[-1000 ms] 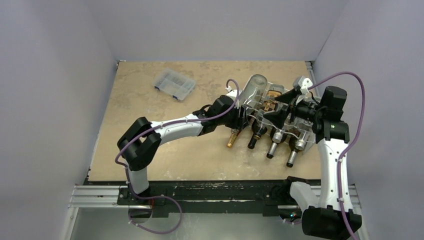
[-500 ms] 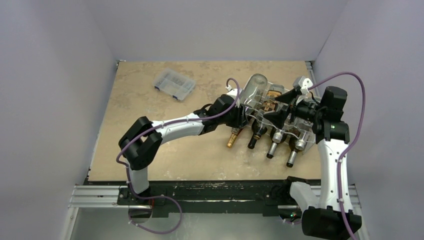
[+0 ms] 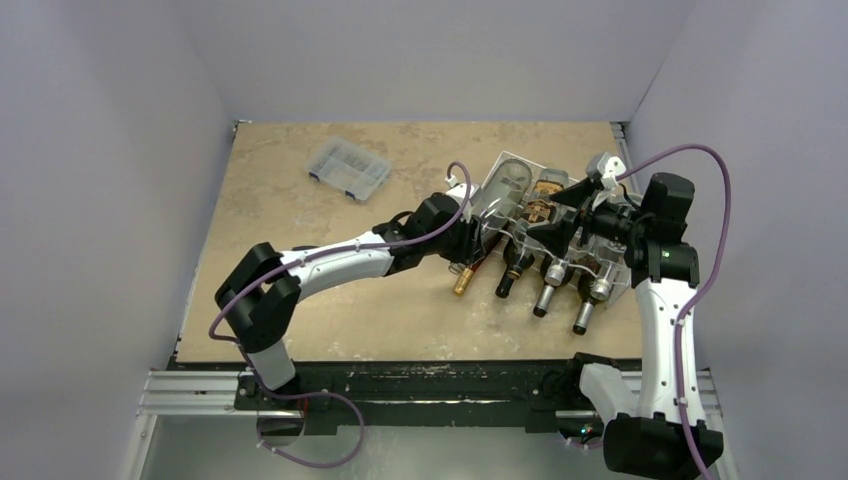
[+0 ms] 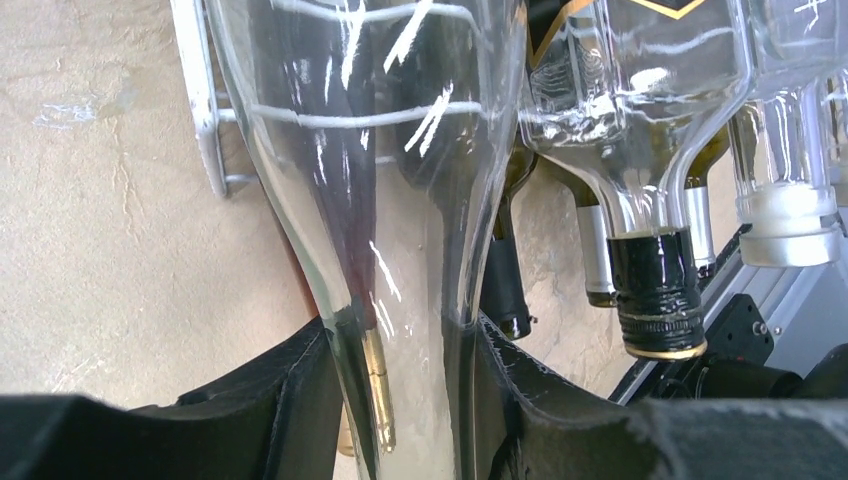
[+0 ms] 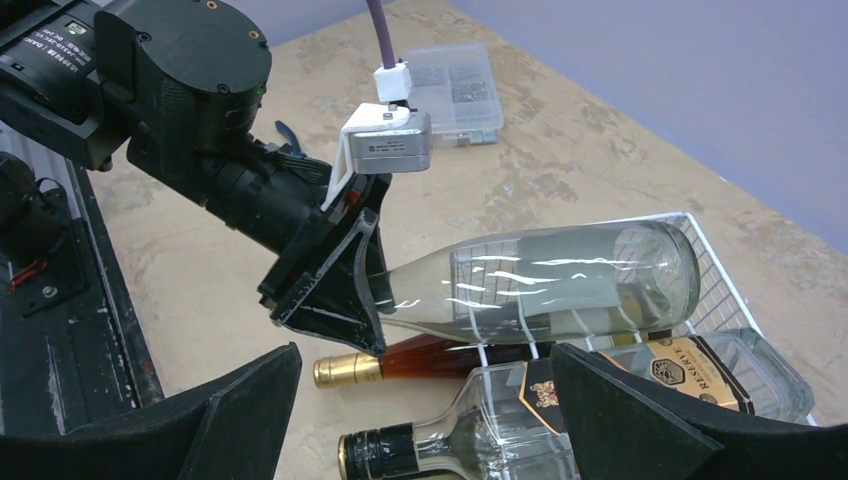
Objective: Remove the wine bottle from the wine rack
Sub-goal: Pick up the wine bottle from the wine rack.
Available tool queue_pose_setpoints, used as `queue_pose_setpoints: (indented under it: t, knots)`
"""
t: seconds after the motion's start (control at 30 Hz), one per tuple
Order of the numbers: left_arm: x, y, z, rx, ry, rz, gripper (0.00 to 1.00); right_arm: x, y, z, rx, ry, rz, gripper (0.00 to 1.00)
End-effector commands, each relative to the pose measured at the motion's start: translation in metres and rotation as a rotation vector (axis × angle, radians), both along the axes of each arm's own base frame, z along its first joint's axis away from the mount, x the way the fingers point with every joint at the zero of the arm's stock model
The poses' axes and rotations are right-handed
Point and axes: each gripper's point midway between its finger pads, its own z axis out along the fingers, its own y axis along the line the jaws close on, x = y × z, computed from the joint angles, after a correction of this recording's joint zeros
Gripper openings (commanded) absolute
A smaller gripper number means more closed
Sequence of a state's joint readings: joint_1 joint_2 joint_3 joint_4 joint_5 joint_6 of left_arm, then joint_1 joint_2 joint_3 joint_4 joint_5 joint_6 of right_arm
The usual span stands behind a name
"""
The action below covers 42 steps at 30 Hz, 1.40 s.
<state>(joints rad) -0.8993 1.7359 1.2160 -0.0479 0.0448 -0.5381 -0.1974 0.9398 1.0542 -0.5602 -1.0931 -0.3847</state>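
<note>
My left gripper draws the bottle back off the rack (image 3: 622, 283) next and releases it over the bare tabletop behind this gripper, to its left in the top view.
A clear empty wine bottle (image 3: 507, 186) lies on top of the left end of the white wire wine rack (image 3: 622, 283), base to the far side and tilted up. My left gripper (image 3: 468, 236) is shut on its neck. In the left wrist view both black fingers (image 4: 290, 400) press the glass neck of the wine bottle (image 4: 400, 200), with the rack's wire (image 4: 205, 110) behind. The right wrist view shows the wine bottle (image 5: 560, 280) above the wine rack (image 5: 715, 270), held by the left gripper (image 5: 340, 280). My right gripper (image 3: 563, 212) hangs open over the rack's middle, holding nothing.
Several other bottles lie in the rack, necks toward the near edge: an amber one with a gold cap (image 5: 345, 370) and a square clear one with a black cap (image 5: 480, 440). A small clear compartment box (image 3: 349, 168) sits at the far left of the table.
My left gripper has closed on the bottle's neck and drawn back left toward the near edge. The bottle's base has tipped up. The right arm has not moved.
</note>
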Motion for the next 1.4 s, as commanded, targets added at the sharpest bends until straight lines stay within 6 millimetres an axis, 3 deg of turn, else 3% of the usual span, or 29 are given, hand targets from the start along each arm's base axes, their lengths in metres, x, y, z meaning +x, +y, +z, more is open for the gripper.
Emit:
queue_pose_setpoints:
  t: [0.0, 0.57, 0.8, 0.93, 1.07, 1.27, 1.37]
  knots:
    - [0.013, -0.012, 0.121, -0.253, -0.281, -0.013, 0.00, -0.006, 0.003, 0.008, 0.006, -0.035, 0.024, 0.99]
    - [-0.007, 0.018, 0.180, -0.336, -0.388, -0.010, 0.00, -0.006, 0.003, 0.013, -0.074, -0.089, 0.088, 0.99]
    - [-0.022, 0.053, 0.194, -0.360, -0.332, 0.025, 0.00, 0.004, 0.014, 0.037, -0.145, -0.161, 0.181, 0.99]
    - [-0.037, 0.078, 0.194, -0.373, -0.255, 0.045, 0.00, 0.008, 0.031, 0.051, -0.233, -0.245, 0.259, 0.99]
    - [-0.056, 0.103, 0.190, -0.350, -0.173, 0.062, 0.00, 0.003, 0.061, 0.055, -0.280, -0.352, 0.433, 0.99]
    - [-0.086, 0.133, 0.169, -0.362, 0.006, 0.091, 0.00, -0.011, 0.105, 0.042, -0.305, -0.481, 0.707, 0.99]
    - [-0.103, 0.139, 0.163, -0.376, 0.085, 0.076, 0.00, -0.015, 0.128, 0.028, -0.341, -0.516, 0.804, 0.99]
